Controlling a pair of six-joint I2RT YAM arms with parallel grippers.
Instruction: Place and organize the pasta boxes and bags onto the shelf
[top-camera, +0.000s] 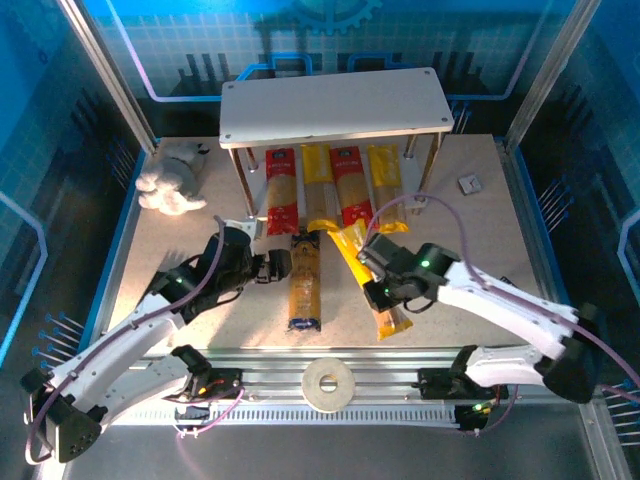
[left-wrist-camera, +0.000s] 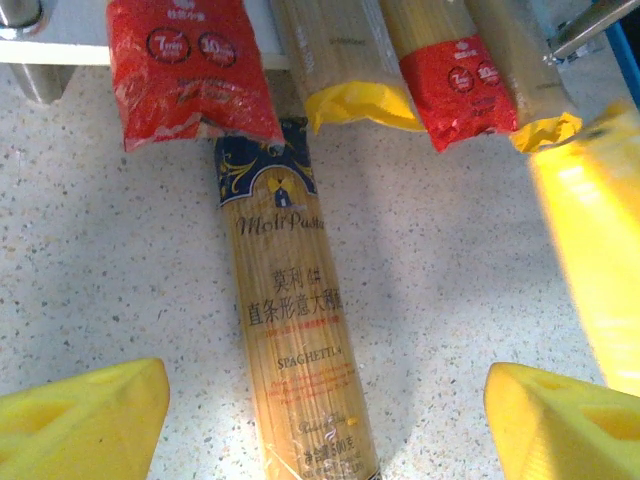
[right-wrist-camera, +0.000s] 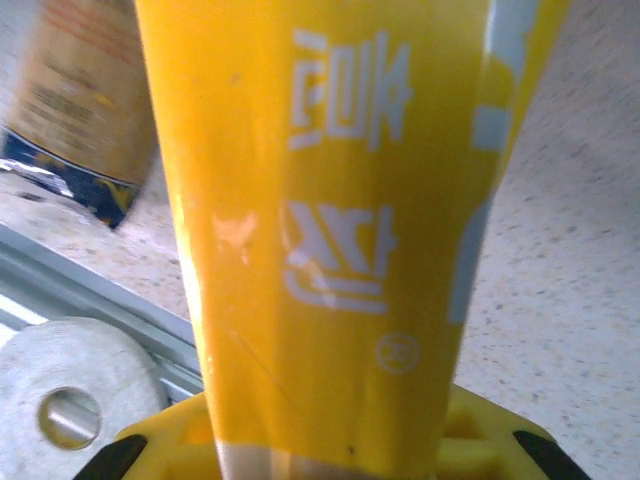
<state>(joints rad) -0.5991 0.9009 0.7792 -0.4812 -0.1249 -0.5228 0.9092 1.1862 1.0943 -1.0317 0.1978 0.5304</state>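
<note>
The top board's end toward the grey object is above and outward of my right gripper. My right gripper needs to lift the yellow pack outward and release it there.
The two-tier white shelf stands at the back. Under its top board lie two red packs and two yellow ones, side by side. A pale spaghetti pack with dark blue ends lies on the table in front of them. My left gripper is open beside it; in the left wrist view the pack lies between the spread fingertips. My right gripper is shut on a slanted yellow pack, which rises from its jaws.
A white plush toy sits at the far left and a small grey object at the far right. A flat beige ring rests on the metal rails at the near edge. The shelf's thin legs flank the stored packs.
</note>
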